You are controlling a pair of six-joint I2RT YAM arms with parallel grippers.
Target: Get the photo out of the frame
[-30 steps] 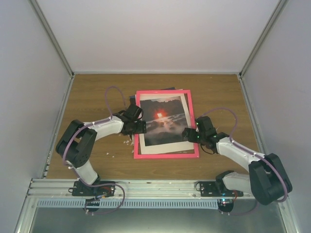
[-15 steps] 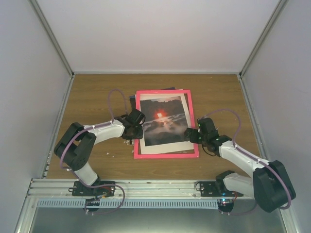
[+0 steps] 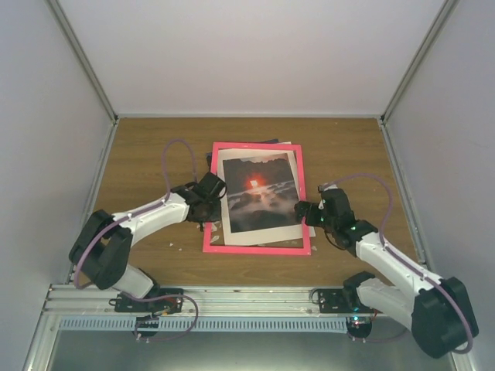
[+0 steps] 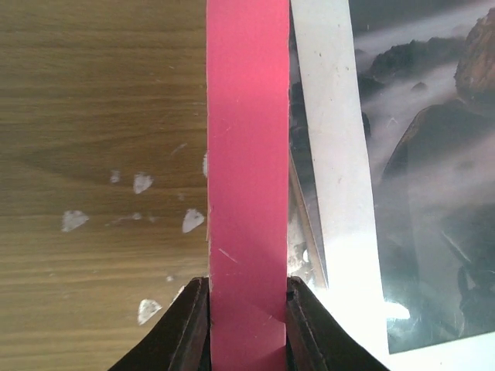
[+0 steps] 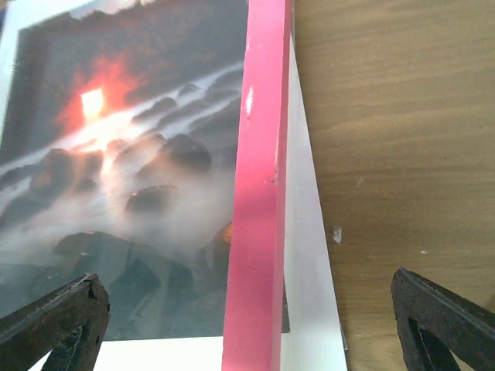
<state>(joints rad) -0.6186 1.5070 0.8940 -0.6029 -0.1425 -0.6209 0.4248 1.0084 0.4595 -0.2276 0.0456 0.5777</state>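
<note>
I will swing the lifted frame (image 3: 256,247) with my left gripper to the left in the top view next, lower it and then release it, since bare wood lies that way.
The pink-red frame (image 3: 256,247) is held a little above the middle of the wooden table, with the photo (image 3: 259,193) of rocks, mist and a red sun showing inside its border, a white mat (image 3: 255,233) round the print. My left gripper (image 3: 210,204) is shut on the frame's left bar (image 4: 247,154), which fills the gap between both fingers (image 4: 189,332). The photo (image 4: 433,193) and the mat (image 4: 332,154) lie just to the right of that bar. My right gripper (image 3: 306,210) stands wide open astride the frame's right bar (image 5: 259,193), its fingers (image 5: 54,325) well clear of it.
Small white chips (image 4: 139,183) are scattered on the wood left of the frame. A dark sheet (image 3: 267,141) peeks out from under the frame's far edge. Grey walls close in three sides, and a metal rail (image 3: 232,297) runs along the near edge.
My left gripper has closed onto the frame's left bar, and the frame's left side has shifted a little to the left. The right arm has risen a little over the right bar, still open.
</note>
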